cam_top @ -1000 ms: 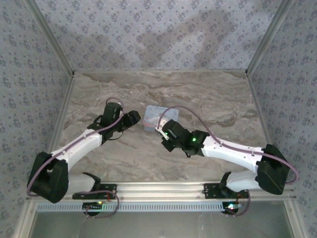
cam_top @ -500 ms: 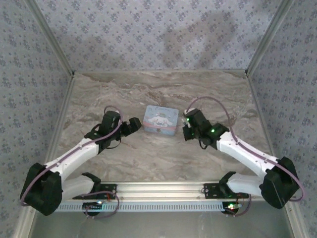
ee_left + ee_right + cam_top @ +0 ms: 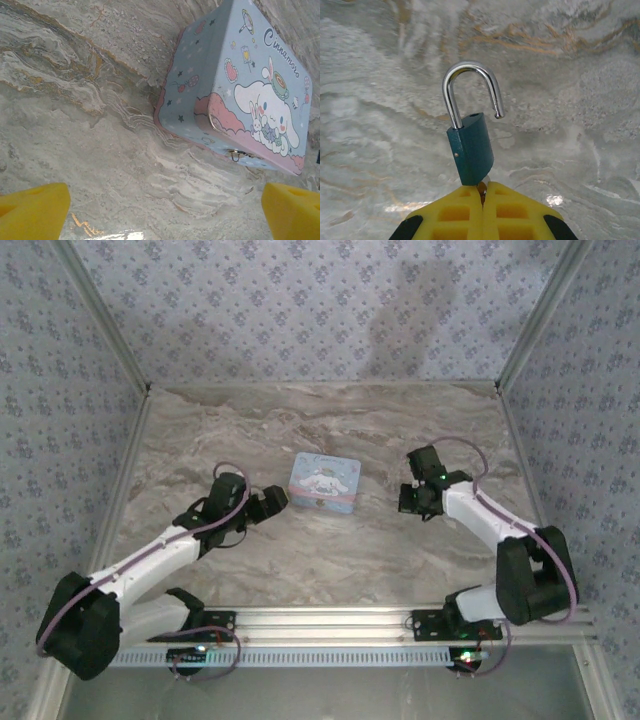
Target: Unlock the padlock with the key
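The padlock's silver shackle is already swung open, so the robot's right hand will lower the key (image 3: 482,188) and padlock onto the marble below before it opens.
The dark bluish padlock (image 3: 470,150) hangs in front of my right gripper (image 3: 483,186) above the marble. Its silver shackle (image 3: 470,82) is swung open, one end free. The right gripper is shut on the key (image 3: 482,188), a pale sliver that shows between the yellow fingertips and runs into the padlock's base. In the top view the right gripper (image 3: 410,498) is to the right of the pale blue tin (image 3: 325,483), apart from it. My left gripper (image 3: 275,500) is just left of the tin and stands open, its yellow fingertips (image 3: 35,210) wide apart over bare marble.
The cartoon tin (image 3: 240,85) lies closed, with a small metal hasp loop (image 3: 235,154) on its near side. The marble table (image 3: 330,550) is walled by patterned panels on three sides. An aluminium rail (image 3: 330,625) runs along the near edge.
My right arm has swung from the front of the tin out to its right, carrying the padlock away. The left gripper has shifted slightly toward the near edge.
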Tool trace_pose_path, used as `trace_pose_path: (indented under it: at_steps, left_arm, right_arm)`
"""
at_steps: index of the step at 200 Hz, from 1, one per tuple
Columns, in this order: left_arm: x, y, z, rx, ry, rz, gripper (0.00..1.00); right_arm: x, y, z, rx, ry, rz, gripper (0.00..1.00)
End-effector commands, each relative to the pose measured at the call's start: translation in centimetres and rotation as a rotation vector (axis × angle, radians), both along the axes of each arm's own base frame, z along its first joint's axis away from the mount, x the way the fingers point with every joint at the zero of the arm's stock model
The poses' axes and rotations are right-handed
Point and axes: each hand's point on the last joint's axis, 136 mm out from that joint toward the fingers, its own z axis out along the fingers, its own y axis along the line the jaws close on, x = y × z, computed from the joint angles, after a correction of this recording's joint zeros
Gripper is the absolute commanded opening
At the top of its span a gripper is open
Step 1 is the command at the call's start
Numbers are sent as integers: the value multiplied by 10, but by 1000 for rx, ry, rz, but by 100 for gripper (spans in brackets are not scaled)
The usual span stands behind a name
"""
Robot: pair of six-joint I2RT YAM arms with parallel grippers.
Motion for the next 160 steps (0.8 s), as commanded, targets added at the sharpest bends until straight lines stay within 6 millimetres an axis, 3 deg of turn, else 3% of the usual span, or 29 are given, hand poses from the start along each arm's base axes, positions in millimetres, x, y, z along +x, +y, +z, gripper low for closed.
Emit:
trace_pose_path:
  at_steps: [1,116,160]
  left_arm:
    - [-3,3,-2,6,-1,18,98]
    - [-7,7,-3,14,-2,28,98]
    - [-6,8,-2,20,-5,34,98]
  right_arm:
    - [11,-1,-3,27,10,-42,0]
    - [32,-8,-26,20,67,-109,4]
    - [33,-11,-23,14,70,-119,25]
